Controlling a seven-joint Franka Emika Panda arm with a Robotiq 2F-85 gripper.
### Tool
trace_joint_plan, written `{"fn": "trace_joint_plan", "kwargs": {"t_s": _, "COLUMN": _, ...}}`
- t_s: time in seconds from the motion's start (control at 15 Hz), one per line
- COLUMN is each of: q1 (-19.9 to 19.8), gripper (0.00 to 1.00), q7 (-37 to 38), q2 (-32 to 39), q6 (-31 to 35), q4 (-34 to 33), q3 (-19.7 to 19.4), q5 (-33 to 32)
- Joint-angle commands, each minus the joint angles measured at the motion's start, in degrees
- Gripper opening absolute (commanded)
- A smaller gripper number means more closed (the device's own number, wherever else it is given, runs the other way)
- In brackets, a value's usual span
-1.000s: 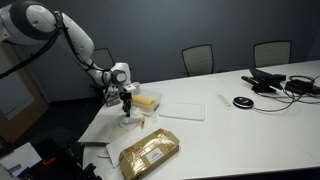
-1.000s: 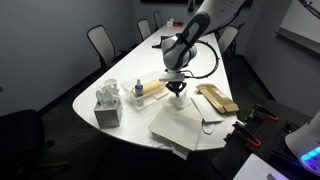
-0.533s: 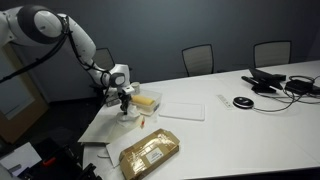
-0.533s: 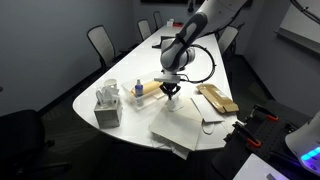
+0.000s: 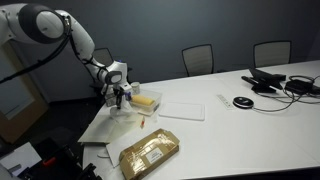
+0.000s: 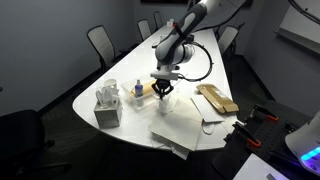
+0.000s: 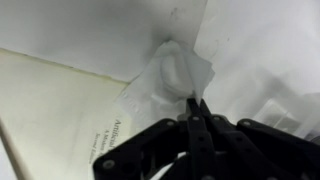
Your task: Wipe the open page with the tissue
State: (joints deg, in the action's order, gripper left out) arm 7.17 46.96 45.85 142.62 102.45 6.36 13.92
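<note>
My gripper moves away from the page [image 6: 182, 126] toward the tissue box next. It then releases the tissue on the bare tabletop between that box and my gripper.
The open page [image 6: 182, 126] is pale cream and lies flat near the table's rounded end; it also shows in the wrist view [image 7: 55, 105] with faint print. A thin orange-red stick [image 5: 143, 121] lies by it. My gripper [image 6: 162, 89] is shut on the tissue [image 7: 176, 72], a crumpled white wad pinched between the fingertips [image 7: 193, 102]. In an exterior view the gripper [image 5: 118, 97] holds the tissue at the book's edge, next to a yellow block [image 5: 146, 99]. Whether the tissue touches the page cannot be told.
A tissue box [image 6: 108, 106] and a small blue bottle [image 6: 138, 89] stand near the table's edge. A tan cardboard box [image 5: 150, 152] lies in front, a bright white pad [image 5: 181, 108] beside the book. Cables and black devices [image 5: 272, 82] sit at the far end. Office chairs ring the table.
My gripper has moved with the tissue across the page, away from the tan cardboard box and toward the yellow block and tissue box. The jaws have stayed shut on the tissue.
</note>
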Motion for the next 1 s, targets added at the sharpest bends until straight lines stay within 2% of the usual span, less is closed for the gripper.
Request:
{"fn": "trace_joint_plan", "kwargs": {"t_s": 0.0, "q1": 1.4, "gripper": 0.0, "q7": -8.0, "q2": -2.7, "q6": -0.8, "q4": -0.9, "q3": 2.6, "q5": 1.4}}
{"fn": "trace_joint_plan", "kwargs": {"t_s": 0.47, "q1": 8.2, "gripper": 0.0, "q7": -21.1, "q2": 2.4, "q6": -6.0, "q4": -11.7, "q3": 4.6, "q5": -0.9}}
{"fn": "trace_joint_plan", "kwargs": {"t_s": 0.93, "q1": 12.2, "gripper": 0.0, "q7": -29.3, "q2": 13.3, "q6": -9.6, "q4": -22.3, "q3": 2.5, "q5": -6.5}}
